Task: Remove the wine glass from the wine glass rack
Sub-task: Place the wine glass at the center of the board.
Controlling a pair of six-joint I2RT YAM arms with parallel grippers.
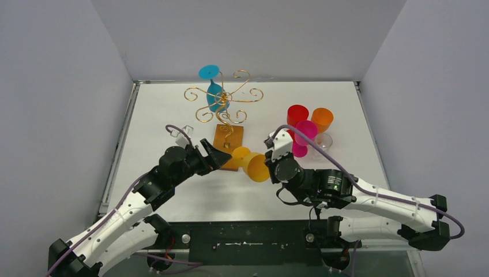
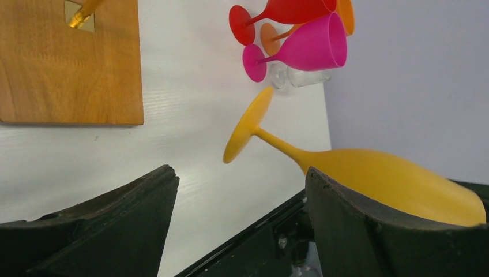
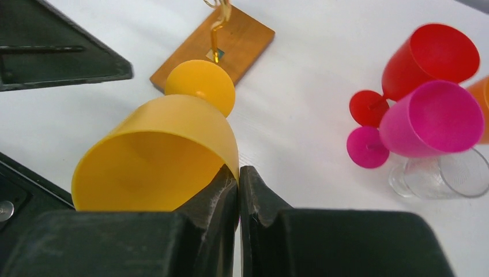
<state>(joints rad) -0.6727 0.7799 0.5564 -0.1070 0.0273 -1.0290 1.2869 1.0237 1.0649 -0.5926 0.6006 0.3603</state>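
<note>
The robot's right gripper will move outward and down to the bare tabletop (image 1: pixel 262 137) (image 3: pixel 314 109) beside the pink glass, with a turn that brings the foot of the sideways glass underneath.
A yellow wine glass (image 1: pixel 254 164) lies sideways between the two arms, with its foot pointing at the wine glass rack's wooden base (image 1: pixel 228 138). My right gripper (image 3: pixel 238 173) is shut on the rim of this yellow glass (image 3: pixel 161 156), one finger inside the bowl and one outside. My left gripper (image 2: pixel 239 172) stands open just left of the glass's foot and holds nothing; the yellow bowl (image 2: pixel 375 179) passes behind its right finger. A blue wine glass (image 1: pixel 214 92) hangs upside down in the gold wire rack (image 1: pixel 224 98).
Red (image 1: pixel 297 114), pink (image 1: pixel 305 133), orange (image 1: pixel 322 119) and clear (image 1: pixel 324 141) glasses stand upright, clustered on the table's right side. The rack's wooden base (image 2: pixel 69 63) sits close ahead of the left gripper. White walls enclose the table.
</note>
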